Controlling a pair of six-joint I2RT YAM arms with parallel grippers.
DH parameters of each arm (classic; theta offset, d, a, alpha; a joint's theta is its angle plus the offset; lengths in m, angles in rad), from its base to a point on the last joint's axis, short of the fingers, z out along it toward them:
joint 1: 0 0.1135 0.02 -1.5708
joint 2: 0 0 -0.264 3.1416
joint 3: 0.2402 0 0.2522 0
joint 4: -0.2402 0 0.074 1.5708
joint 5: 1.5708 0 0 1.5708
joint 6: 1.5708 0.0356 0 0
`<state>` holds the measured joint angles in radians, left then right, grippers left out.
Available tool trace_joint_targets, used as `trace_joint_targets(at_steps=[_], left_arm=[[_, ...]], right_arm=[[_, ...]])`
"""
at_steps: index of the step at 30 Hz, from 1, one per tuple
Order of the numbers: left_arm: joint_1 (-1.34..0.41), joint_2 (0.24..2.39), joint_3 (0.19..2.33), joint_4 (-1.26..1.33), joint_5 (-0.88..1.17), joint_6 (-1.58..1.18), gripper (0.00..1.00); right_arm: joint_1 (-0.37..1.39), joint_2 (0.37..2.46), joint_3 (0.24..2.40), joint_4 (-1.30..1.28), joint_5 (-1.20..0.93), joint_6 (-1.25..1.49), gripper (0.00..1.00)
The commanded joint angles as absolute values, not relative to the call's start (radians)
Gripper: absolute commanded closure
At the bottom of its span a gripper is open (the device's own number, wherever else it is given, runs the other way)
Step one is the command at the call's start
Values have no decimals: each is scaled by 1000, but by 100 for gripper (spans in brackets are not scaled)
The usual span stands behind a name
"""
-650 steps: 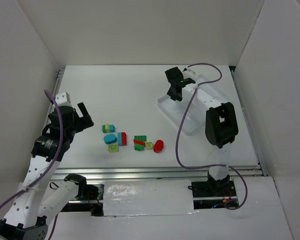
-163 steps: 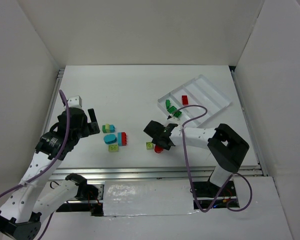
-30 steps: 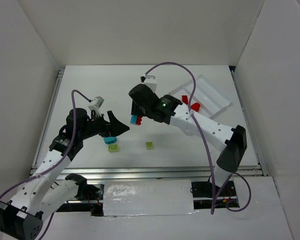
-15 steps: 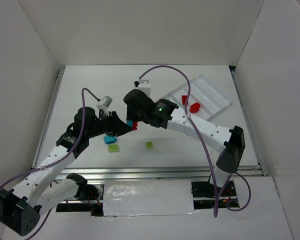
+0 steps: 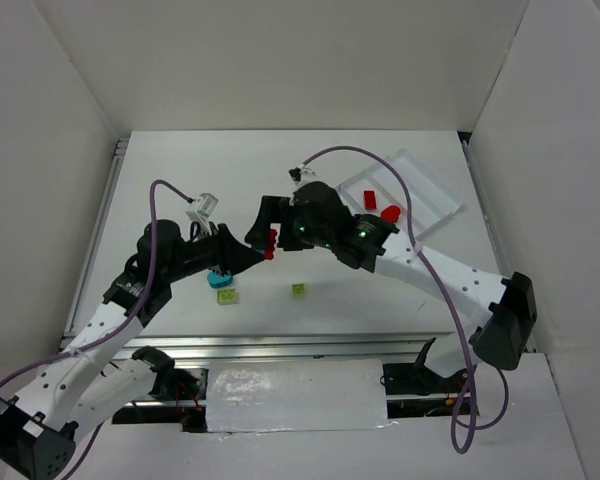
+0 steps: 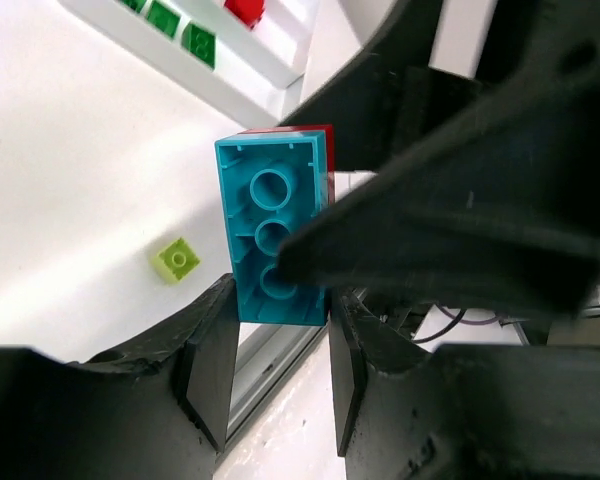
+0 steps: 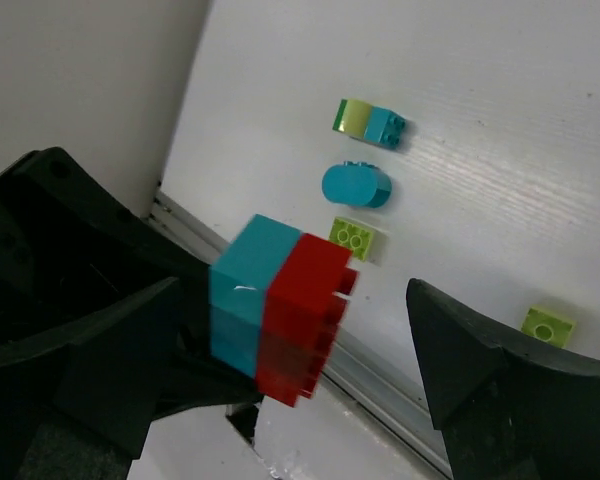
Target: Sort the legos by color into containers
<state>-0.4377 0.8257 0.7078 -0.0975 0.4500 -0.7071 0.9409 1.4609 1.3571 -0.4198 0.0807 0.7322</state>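
My right gripper should next turn until its fingers are square to the red brick's sides and close, because the joined pair sits slanted between the open fingers.
A cyan brick with a red brick stuck to it hangs above the table. My left gripper is shut on the cyan end. My right gripper stands open around the red end, its fingers wide apart and clear of it. From the top, the joined pair sits between the left gripper and the right gripper. The white tray holds two red bricks and green bricks. Loose on the table are a cyan oval, a lime brick and a small lime brick.
A short lime-and-cyan piece lies beyond the cyan oval. The metal rail runs along the table's near edge. White walls close in the sides and the back. The right arm stretches across the middle of the table.
My right gripper has opened and let go of the red-and-cyan pair, which stays in my shut left gripper. The right arm's elbow has swung out to the right.
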Motion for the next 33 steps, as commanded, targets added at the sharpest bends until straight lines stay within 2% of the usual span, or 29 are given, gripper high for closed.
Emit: trace_joint_targets(at_steps=[1, 5, 8, 16, 20, 24, 28, 30, 31, 33], left_arm=[[-443, 799, 729, -28, 460, -672, 100], [-445, 796, 710, 1, 503, -686, 100], [-445, 787, 698, 72, 561, -706, 100], [-445, 750, 712, 126, 666, -712, 100], [-446, 744, 704, 159, 719, -729, 100], [-446, 726, 704, 164, 736, -729, 100], [-445, 710, 721, 121, 707, -707, 100], [-445, 712, 724, 103, 689, -701, 100], [-446, 715, 727, 98, 686, -700, 100], [-446, 718, 727, 101, 687, -699, 100]], right_arm=[[847, 1347, 1232, -180, -155, 742, 0], [695, 1255, 1059, 71, -520, 736, 0], [680, 1191, 986, 208, -662, 715, 0], [678, 1206, 925, 437, -802, 758, 7], [678, 1267, 930, 537, -844, 816, 22], [680, 1281, 927, 571, -845, 819, 28], [677, 1269, 919, 564, -856, 798, 45], [675, 1255, 902, 590, -874, 796, 44], [672, 1250, 893, 603, -897, 798, 36], [664, 1236, 868, 636, -925, 802, 30]])
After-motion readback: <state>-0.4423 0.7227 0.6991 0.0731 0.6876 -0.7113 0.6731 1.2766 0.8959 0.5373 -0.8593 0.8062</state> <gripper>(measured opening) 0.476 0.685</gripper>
